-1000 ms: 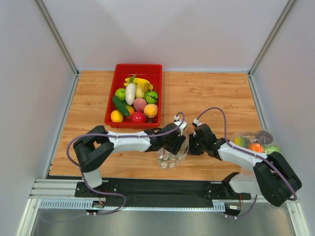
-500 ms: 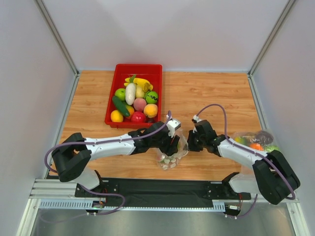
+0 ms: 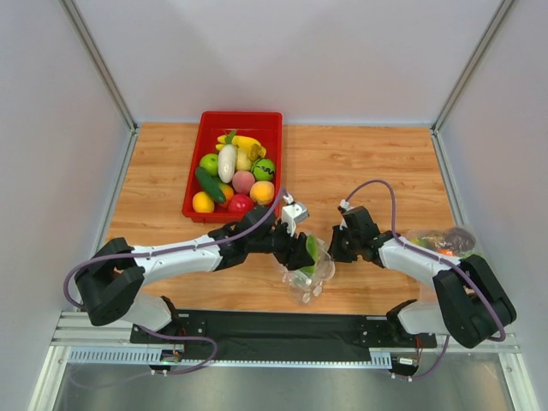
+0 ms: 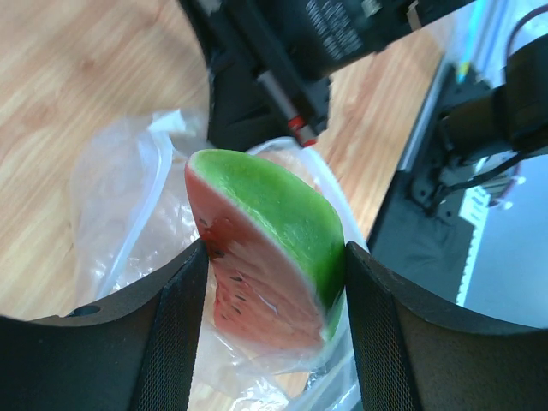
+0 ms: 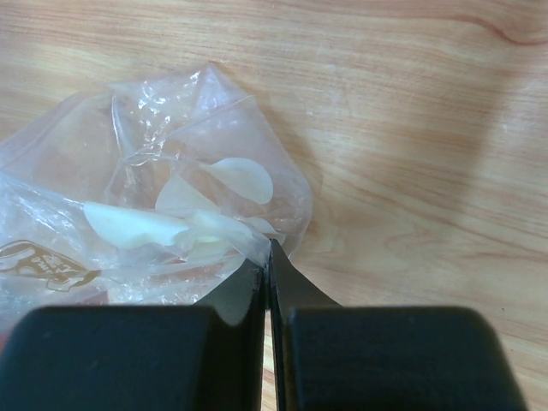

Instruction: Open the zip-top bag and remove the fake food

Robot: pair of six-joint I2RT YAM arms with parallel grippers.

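The red tray's far corner (image 3: 268, 130) is empty, so my left gripper needs to move up and outward past the bananas, over that corner, and release the watermelon slice there.
The zip-top bag (image 3: 312, 280) is clear, crumpled plastic with white round dots, lying on the wooden table in front of both arms. My left gripper (image 3: 301, 250) is shut on a piece of fake food, a watermelon slice (image 4: 265, 248) with green rind and red flesh, held just over the bag (image 4: 120, 197). My right gripper (image 3: 336, 248) is shut on the bag's right edge, and the plastic (image 5: 171, 188) bunches at its tips (image 5: 270, 248). A dark green cucumber (image 3: 209, 184) and a long white vegetable (image 3: 227, 163) lie in the red tray.
The red tray (image 3: 240, 115) at the back left holds several toy fruits. A second clear bag (image 3: 441, 241) with orange and green pieces lies at the right, beside my right arm. White walls close in the table on three sides.
My left arm has risen, and the green watermelon slice now shows in its gripper over the bag. The bag has shifted slightly right and nearer. The right gripper has kept its pinch.
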